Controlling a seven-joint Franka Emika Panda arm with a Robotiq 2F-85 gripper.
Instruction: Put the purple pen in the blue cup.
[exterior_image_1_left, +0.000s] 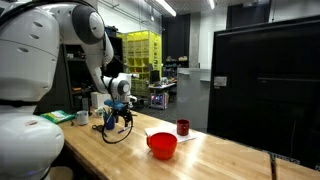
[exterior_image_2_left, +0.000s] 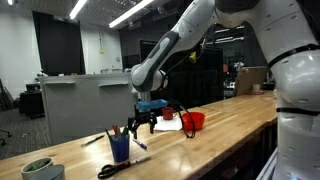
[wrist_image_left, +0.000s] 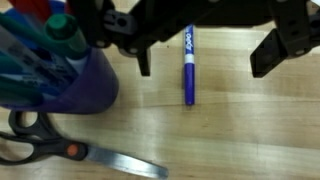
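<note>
The gripper moves down, open, onto the white label band (wrist_image_left: 189, 44) of the purple pen next, since the pen lies flat below it, between its spread fingers.
The purple pen (wrist_image_left: 189, 65) lies flat on the wooden table, with a white label band near its upper end. My gripper (wrist_image_left: 203, 68) comes in from the top of the wrist view and is open. Its dark fingers (wrist_image_left: 143, 60) stand on either side of the pen without touching it. The blue cup (wrist_image_left: 72, 80) stands just left of the gripper and holds several markers. In the exterior views the gripper (exterior_image_1_left: 118, 112) (exterior_image_2_left: 143, 122) hangs low over the table beside the blue cup (exterior_image_2_left: 120, 150).
Scissors (wrist_image_left: 70, 152) with black handles lie in front of the blue cup, also seen in an exterior view (exterior_image_2_left: 115, 168). A red bowl (exterior_image_1_left: 162, 145) and a small dark red cup (exterior_image_1_left: 183, 127) stand further along the table. A pale cup (exterior_image_1_left: 80, 117) stands near the blue cup.
</note>
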